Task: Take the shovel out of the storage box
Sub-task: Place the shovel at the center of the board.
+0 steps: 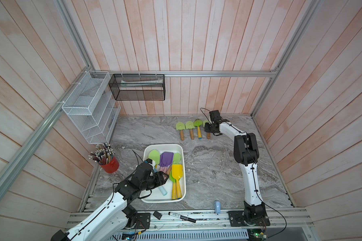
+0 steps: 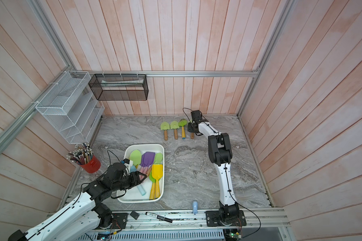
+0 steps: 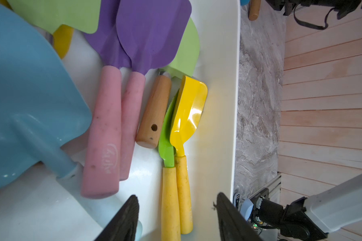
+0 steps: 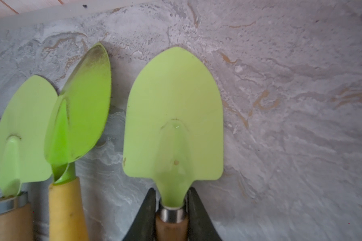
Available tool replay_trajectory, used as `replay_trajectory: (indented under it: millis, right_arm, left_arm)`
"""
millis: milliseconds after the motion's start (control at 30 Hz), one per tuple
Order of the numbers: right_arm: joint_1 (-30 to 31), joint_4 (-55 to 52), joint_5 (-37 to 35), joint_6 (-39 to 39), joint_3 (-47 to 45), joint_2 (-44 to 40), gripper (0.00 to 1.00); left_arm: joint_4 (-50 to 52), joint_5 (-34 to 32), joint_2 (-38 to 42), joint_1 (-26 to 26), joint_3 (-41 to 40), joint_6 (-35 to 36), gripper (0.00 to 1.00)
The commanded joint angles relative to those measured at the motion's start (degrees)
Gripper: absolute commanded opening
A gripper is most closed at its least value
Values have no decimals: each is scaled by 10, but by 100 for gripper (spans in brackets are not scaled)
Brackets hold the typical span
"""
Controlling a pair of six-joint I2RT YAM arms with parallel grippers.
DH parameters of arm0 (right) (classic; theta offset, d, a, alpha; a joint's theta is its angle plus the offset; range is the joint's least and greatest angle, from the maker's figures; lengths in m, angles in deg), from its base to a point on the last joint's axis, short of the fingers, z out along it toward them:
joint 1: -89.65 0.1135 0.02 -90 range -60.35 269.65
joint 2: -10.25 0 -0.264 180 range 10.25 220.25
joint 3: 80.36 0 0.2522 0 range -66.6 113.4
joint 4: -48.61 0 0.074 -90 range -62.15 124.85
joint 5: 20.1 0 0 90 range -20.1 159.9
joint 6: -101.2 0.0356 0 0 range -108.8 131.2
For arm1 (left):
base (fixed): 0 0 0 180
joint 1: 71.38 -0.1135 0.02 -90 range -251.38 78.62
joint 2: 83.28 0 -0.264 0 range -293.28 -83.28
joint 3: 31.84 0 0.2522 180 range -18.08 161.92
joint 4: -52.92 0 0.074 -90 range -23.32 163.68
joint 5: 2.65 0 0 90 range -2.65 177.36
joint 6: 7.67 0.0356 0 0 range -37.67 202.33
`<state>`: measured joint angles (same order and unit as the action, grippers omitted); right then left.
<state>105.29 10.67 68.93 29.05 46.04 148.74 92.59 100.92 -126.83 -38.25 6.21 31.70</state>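
Note:
My left gripper draws back and lowers onto the pale handle of the blue shovel next, since that handle sticks out bare past the pink handles.
The white storage box lies at the front left of the table and holds several shovels: a yellow one, purple ones, light green ones and a blue one. My left gripper hangs open inside the box. Its fingers stand either side of two yellow handles without touching them. At the back of the table my right gripper is shut on the neck of a light green shovel with a wooden handle. That shovel lies flat on the table.
Three more shovels lie in a row beside the held one. A red cup of pencils stands left of the box. A white wire rack and a black mesh basket hang on the walls. A marker lies on the front rail.

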Motion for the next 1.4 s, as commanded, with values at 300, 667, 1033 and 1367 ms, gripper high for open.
replay_trajectory:
  millis: [300, 667, 1033, 1367]
  right_arm:
    - [-8, 4, -10, 5, -71, -90, 47]
    - [-7, 105, 38, 39, -268, -279, 51]
    - [9, 147, 60, 45, -366, -374, 52]
    - [24, 165, 64, 49, -387, -386, 52]
  left_arm:
    - [80, -106, -28, 62, 25, -34, 62]
    - [143, -186, -75, 140, 44, -109, 61]
    - [106, -208, -156, 165, 26, -125, 61]
    - [132, -224, -189, 166, 33, -113, 48]
